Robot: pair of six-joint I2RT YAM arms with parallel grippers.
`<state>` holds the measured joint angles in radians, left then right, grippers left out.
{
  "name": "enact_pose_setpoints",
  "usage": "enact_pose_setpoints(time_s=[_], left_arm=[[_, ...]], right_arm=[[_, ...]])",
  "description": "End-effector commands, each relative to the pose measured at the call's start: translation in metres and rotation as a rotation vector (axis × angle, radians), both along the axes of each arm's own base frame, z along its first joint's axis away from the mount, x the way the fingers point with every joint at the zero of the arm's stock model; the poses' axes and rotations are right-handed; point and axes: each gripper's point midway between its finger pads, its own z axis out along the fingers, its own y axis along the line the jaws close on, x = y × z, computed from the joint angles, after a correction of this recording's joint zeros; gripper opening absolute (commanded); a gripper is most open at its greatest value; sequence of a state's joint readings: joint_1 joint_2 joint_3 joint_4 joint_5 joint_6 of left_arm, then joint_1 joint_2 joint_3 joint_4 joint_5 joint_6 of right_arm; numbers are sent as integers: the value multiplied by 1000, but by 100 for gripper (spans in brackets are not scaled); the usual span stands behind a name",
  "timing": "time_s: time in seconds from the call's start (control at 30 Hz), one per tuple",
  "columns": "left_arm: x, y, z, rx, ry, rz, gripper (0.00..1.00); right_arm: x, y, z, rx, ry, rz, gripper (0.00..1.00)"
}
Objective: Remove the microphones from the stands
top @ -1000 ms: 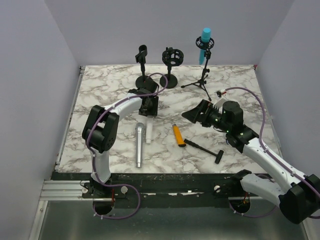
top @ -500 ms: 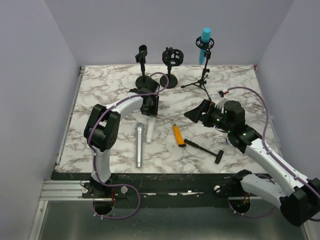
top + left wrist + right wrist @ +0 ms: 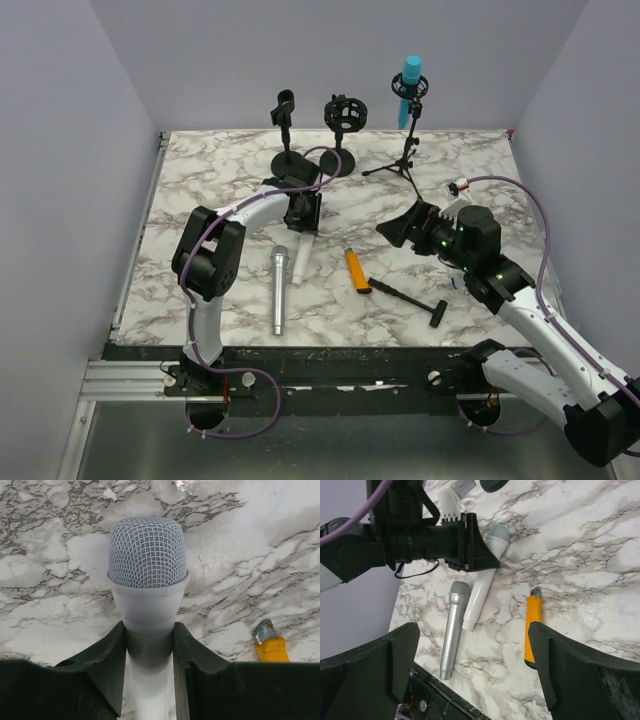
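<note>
The left gripper moves back and to the left in the top view next, past the silver microphone [image 3: 278, 290], and releases on the marble beside it, since that is clear.
A blue microphone [image 3: 411, 82] stands upright in a black tripod stand [image 3: 404, 152] at the back right. A white microphone [image 3: 299, 262] is held above the marble table. My left gripper [image 3: 303, 213] is low over it, its black fingers [image 3: 107, 665] pressed against both sides of the white microphone's neck [image 3: 148, 630]. A silver microphone [image 3: 278, 290] lies beside the white one. My right gripper [image 3: 397, 228] is open wide and empty above the table right of the middle, well short of the tripod. In the right wrist view [image 3: 472, 645] it looks toward the held white microphone and the lying silver one.
Two empty black stands are at the back: a clip stand [image 3: 286, 125] and a shock-mount stand [image 3: 345, 118]. An orange utility knife [image 3: 357, 270] and a black T-shaped tool [image 3: 410, 298] lie in the middle. Grey walls enclose the table [image 3: 200, 180].
My right gripper has shifted a little to the right. My left gripper has shifted only slightly over the white microphone.
</note>
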<state>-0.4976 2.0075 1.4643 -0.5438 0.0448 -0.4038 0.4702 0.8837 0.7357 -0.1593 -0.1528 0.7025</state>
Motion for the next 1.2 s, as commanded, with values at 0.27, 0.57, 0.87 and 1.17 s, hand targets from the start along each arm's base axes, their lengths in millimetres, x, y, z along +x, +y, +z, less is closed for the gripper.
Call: enact_pose_setpoints(time_s=[0.27, 0.57, 0.87, 1.17], left_arm=[[-34, -34, 124, -301, -200, -176, 0], [-72, 28, 126, -223, -248, -113, 0], [-109, 95, 74, -83, -171, 111, 0], [-110, 135, 48, 94, -176, 264, 0]], right_arm=[[9, -1, 4, -38, -6, -15, 100], [12, 6, 0, -21, -13, 7, 100], [20, 20, -15, -13, 18, 56, 100], [23, 25, -21, -2, 26, 73, 100]])
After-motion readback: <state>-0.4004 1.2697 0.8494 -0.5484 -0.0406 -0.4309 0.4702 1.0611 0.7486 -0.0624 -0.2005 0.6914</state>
